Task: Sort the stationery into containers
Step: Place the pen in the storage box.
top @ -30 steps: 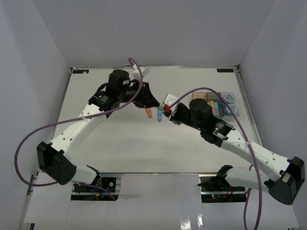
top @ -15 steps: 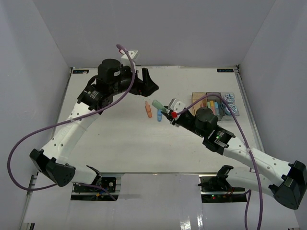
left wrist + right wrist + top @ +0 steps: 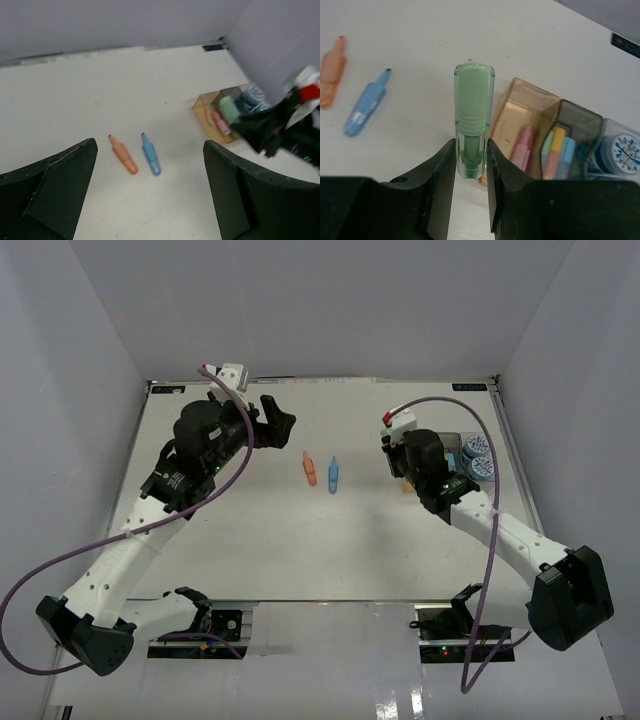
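Note:
I should next shift my right gripper to its right in the top view and lower it over the bare bottom beside the pink marker of the amber bin.
My right gripper is shut on a green marker, which stands upright between the fingers just left of the amber bin. A pink marker lies in that bin. The grey bin beside it holds mint, orange and light blue sticks. A blue-and-white tub sits further right. An orange marker and a blue marker lie side by side at mid table. My left gripper hangs open up and left of them, holding nothing. In the top view my right gripper covers most of the bins.
Two patterned tubs show at the right edge of the table, behind the right arm. White enclosure walls close in the table at the back and on both sides. Purple cables loop over both arms.
My left gripper opened and drew back up and to the left. My right gripper carried the green marker from mid table rightward to the amber bin.

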